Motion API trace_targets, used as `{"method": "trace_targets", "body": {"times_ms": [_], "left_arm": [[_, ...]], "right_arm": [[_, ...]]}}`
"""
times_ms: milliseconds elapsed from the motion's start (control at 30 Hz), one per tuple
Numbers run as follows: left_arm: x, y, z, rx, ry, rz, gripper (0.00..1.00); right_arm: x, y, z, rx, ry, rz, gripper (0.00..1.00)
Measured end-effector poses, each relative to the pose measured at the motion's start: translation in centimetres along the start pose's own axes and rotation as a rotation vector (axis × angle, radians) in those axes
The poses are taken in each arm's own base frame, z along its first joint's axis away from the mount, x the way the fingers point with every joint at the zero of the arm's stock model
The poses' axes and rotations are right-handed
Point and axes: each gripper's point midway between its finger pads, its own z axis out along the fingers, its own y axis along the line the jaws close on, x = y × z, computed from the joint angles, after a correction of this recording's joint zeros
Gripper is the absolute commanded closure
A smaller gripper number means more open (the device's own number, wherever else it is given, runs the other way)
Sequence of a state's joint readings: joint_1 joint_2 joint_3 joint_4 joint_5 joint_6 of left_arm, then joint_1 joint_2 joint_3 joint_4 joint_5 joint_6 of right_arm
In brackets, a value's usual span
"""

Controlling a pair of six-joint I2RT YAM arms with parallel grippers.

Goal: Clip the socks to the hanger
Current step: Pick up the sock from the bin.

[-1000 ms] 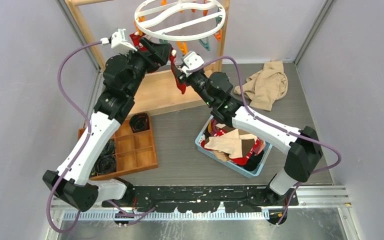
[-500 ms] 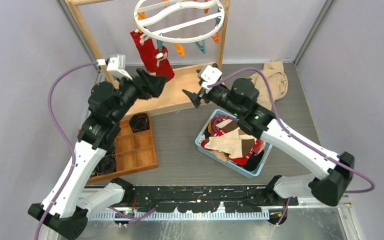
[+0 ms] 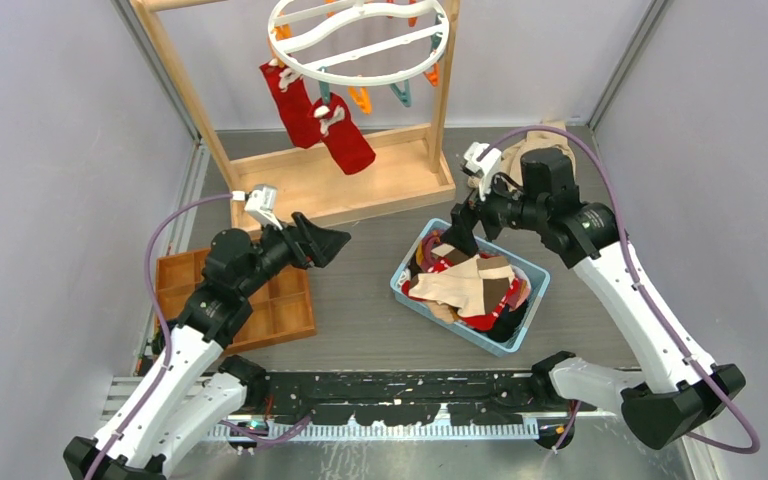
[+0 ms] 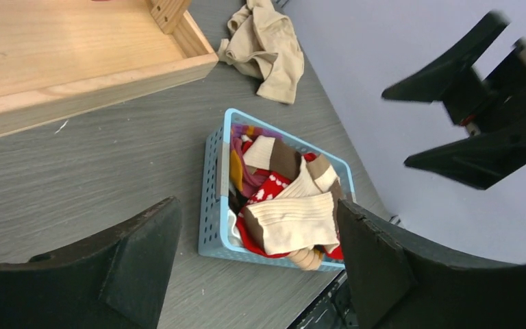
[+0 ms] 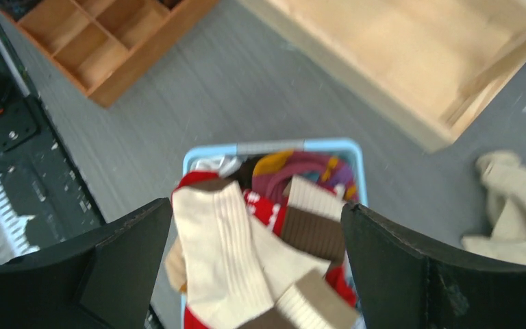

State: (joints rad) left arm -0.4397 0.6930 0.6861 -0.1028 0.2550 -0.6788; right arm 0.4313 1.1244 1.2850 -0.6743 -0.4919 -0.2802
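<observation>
The cream sock's brown end [image 3: 490, 293] [image 5: 267, 318] lies uncovered atop the pile, below my right gripper and nearer my base, so next my right gripper will move down and back to close there.
The white ring hanger [image 3: 360, 38] with orange and teal clips hangs at the top of the top view. Two red socks [image 3: 322, 118] hang from its clips. More socks [image 3: 465, 285], cream, brown, red and purple, lie piled in a light blue basket [image 3: 515, 339], which also shows in the left wrist view [image 4: 214, 181] and the right wrist view [image 5: 271, 148]. My left gripper [image 3: 332, 243] is open and empty, well above the table left of the basket. My right gripper [image 3: 463, 236] is open and empty above the basket's far end.
The wooden frame's base board [image 3: 360, 180] lies behind the basket. A wooden compartment tray [image 3: 275, 310] sits at the left under my left arm. A plain beige cloth [image 3: 532, 168] lies at the back right, behind my right arm.
Both arms have drawn back from the hanger, leaving the red socks hanging from the clips. My left gripper came down but is still well above the table and my right gripper moved over the basket.
</observation>
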Motion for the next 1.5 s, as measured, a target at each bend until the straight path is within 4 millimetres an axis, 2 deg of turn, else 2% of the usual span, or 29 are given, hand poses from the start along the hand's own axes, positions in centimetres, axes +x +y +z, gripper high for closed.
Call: {"method": "trace_targets", "body": {"times_ms": [200,367,533,667,767,900,1067,1233,1367,1500], "left_arm": [[-0.1,-0.2,0.1,-0.006,-0.006,-0.097,0.12],[0.4,0.0,0.4,-0.029,0.014,-0.182,0.13],[0.9,0.6,0.6,-0.037,-0.017,-0.297,0.19],[2.7,2.3,0.9,-0.072,-0.021,-0.402,0.19],[3.5,2.8,1.0,-0.09,-0.012,-0.447,0.18],[3.0,2.5,1.0,-0.071,-0.028,-0.45,0.18],[2.4,1.9,0.5,-0.048,-0.049,-0.438,0.18],[2.3,1.4,-0.5,-0.016,-0.076,-0.427,0.19],[2.4,1.1,-1.1,0.007,-0.081,-0.416,0.19],[2.4,0.7,-1.3,0.03,-0.076,-0.395,0.19]], "right_arm": [[4.4,-0.1,-2.1,0.005,0.138,0.142,0.0],[6.2,0.0,-3.4,0.023,0.179,0.199,0.0],[8.3,0.3,-3.3,0.014,0.211,0.28,0.0],[10.7,0.4,-2.9,0.011,0.252,0.37,0.01],[12.3,0.7,-2.5,0.002,0.279,0.403,0.07],[13.8,1.1,-2.4,-0.026,0.311,0.376,0.15],[16.0,0.6,-2.5,-0.044,0.405,0.294,0.29],[18.1,0.7,-2.4,-0.094,0.486,0.256,0.33],[19.2,1.0,-2.5,-0.111,0.505,0.234,0.41],[20.9,1.3,-2.4,-0.119,0.535,0.225,0.45]]}}
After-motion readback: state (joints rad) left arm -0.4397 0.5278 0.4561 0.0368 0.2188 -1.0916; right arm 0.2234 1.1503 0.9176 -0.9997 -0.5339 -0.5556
